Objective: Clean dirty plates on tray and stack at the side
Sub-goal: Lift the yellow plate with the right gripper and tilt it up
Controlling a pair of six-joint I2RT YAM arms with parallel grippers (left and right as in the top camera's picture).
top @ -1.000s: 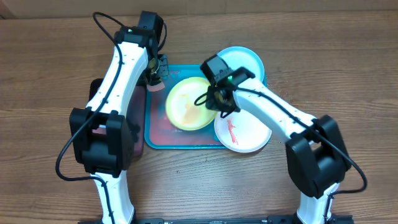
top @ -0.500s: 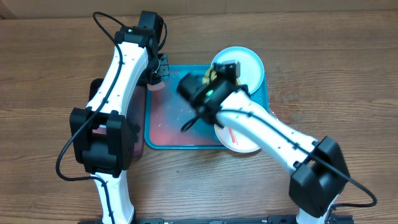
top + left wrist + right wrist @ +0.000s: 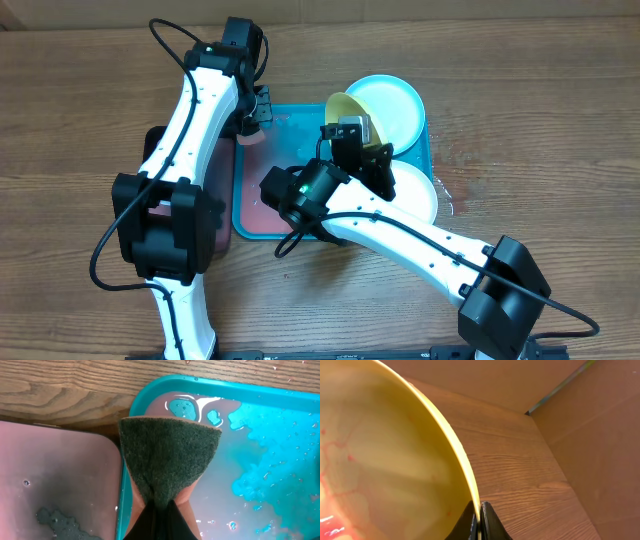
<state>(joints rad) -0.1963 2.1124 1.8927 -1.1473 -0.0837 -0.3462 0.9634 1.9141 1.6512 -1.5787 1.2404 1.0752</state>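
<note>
Bare wood beside the teal tray lies right of my right gripper in the overhead view, so I need to carry the plate there, lower it flat and release.
My right gripper [image 3: 368,148] is shut on the rim of the yellow-green plate [image 3: 352,113], holding it tilted up on edge above the teal tray [image 3: 255,215]; in the right wrist view the plate [image 3: 385,460] fills the left, with faint red streaks, its rim pinched between the fingers [image 3: 479,527]. The light blue plate [image 3: 395,100] lies at the tray's far right corner. The pinkish-white plate [image 3: 415,190] lies at the tray's right edge, partly hidden by my arm. My left gripper [image 3: 250,128] is shut on a dark green sponge [image 3: 167,455] at the tray's far left corner [image 3: 150,390].
A smaller black tray [image 3: 55,480] with a pinkish wet film lies left of the teal tray. Reddish water pools in the teal tray [image 3: 220,475]. Wooden table surrounds everything; a cardboard wall [image 3: 580,415] stands behind it.
My right arm swung left over the tray and lifted the yellow-green plate from flat on the tray up onto its edge. The left arm with the sponge stayed put.
</note>
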